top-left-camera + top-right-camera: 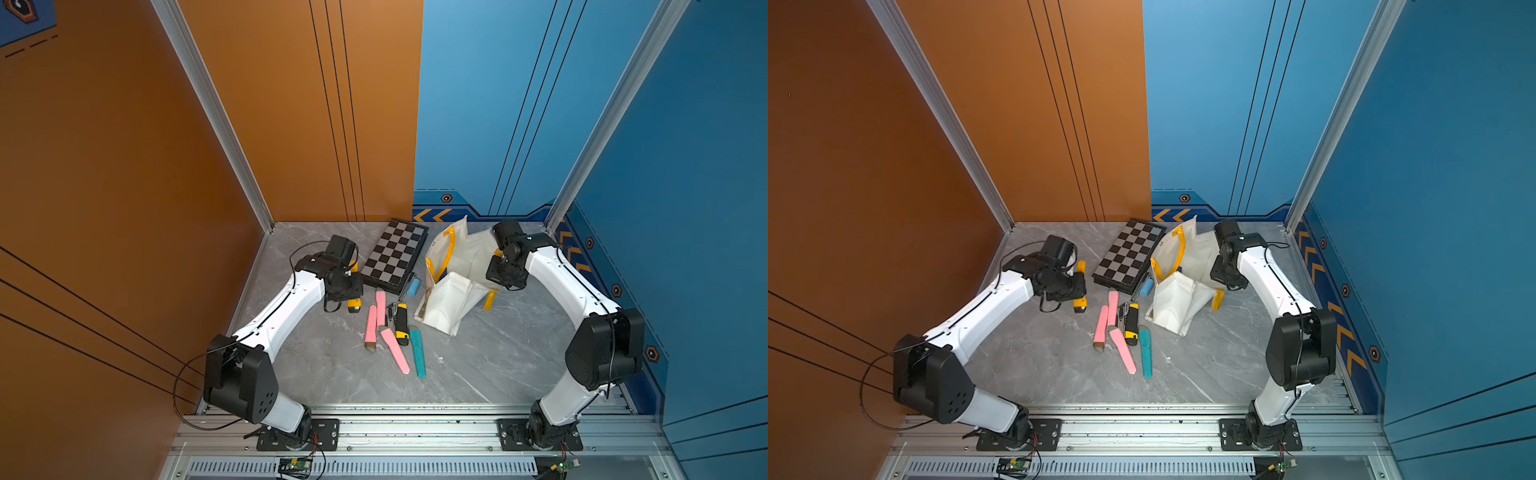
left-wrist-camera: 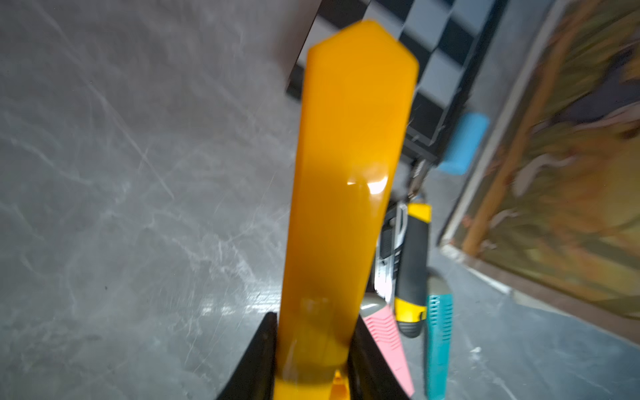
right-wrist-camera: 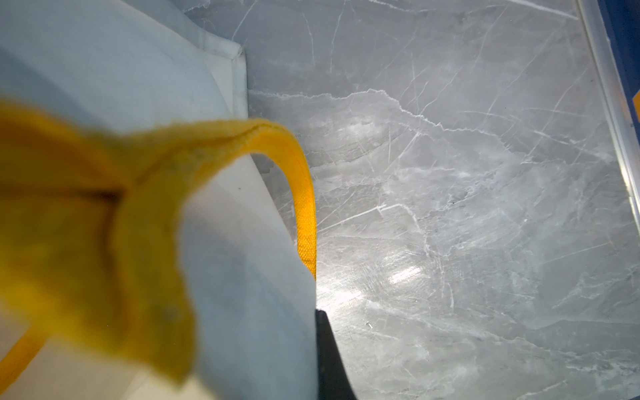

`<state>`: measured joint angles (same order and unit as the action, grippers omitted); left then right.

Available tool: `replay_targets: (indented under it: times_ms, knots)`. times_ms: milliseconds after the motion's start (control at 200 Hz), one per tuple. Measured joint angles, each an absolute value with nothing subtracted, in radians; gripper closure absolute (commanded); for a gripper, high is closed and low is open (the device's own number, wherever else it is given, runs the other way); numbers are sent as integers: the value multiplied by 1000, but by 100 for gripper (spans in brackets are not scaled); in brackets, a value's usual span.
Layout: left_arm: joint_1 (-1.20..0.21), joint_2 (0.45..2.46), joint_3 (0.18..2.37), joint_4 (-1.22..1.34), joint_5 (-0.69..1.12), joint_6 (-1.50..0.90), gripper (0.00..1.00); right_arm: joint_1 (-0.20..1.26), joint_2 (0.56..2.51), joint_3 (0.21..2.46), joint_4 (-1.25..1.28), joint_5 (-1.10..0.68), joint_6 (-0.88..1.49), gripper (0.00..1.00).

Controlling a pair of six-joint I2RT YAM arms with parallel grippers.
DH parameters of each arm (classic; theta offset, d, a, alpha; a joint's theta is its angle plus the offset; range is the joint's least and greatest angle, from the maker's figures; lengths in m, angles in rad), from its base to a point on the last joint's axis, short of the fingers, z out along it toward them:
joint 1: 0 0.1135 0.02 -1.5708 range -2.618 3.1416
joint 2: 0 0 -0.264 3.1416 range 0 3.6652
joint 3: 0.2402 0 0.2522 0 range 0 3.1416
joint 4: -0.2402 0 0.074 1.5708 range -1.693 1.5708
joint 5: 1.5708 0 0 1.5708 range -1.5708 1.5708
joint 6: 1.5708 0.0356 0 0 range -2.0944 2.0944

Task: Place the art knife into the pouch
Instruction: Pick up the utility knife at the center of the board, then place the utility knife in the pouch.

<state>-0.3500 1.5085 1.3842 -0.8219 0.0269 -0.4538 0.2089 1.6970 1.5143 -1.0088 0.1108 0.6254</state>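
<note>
My right gripper holds up one edge of the pouch, so my left gripper should next lift across the chessboard and over the pouch's opening (image 1: pixel 461 257) to release the art knife.
My left gripper (image 1: pixel 347 286) (image 1: pixel 1073 286) (image 2: pixel 313 322) is shut on an orange-yellow art knife (image 2: pixel 346 166). The knife's ends stick out on both sides of the gripper (image 1: pixel 354 306), well above the table and left of the chessboard. The pouch (image 1: pixel 453 307) (image 1: pixel 1177 307) is a cream-white bag with yellow handles at the back right; its printed side (image 2: pixel 571 173) faces the left wrist view. My right gripper (image 1: pixel 505 276) (image 1: pixel 1225 276) is shut on the pouch's white fabric (image 3: pixel 242 277) beside a yellow handle (image 3: pixel 304 207) and holds that edge up. Only one black finger (image 3: pixel 329 353) shows.
A folding chessboard (image 1: pixel 392 259) lies behind the table's middle, with a small blue cylinder (image 1: pixel 413 287) at its corner. Several other cutters lie together in the middle: a black-and-yellow one (image 1: pixel 401 324), three pink ones (image 1: pixel 370 326) (image 1: pixel 395 351) and a teal one (image 1: pixel 417 353).
</note>
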Motion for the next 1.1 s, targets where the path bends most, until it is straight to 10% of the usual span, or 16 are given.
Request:
replay_targets:
  times_ms: [415,696,1101]
  knots:
    - [-699,1936,2165,-795,109,-305,77,250,1697,1529,-1008,110,625,100]
    - [-728,2004,2145,-818,150,-274,38,249,1697,1529,-1008,110,625,100]
    - [-569,1782,1955,-798,105,-294,32,247,1697,1529,-1009,110,623,100]
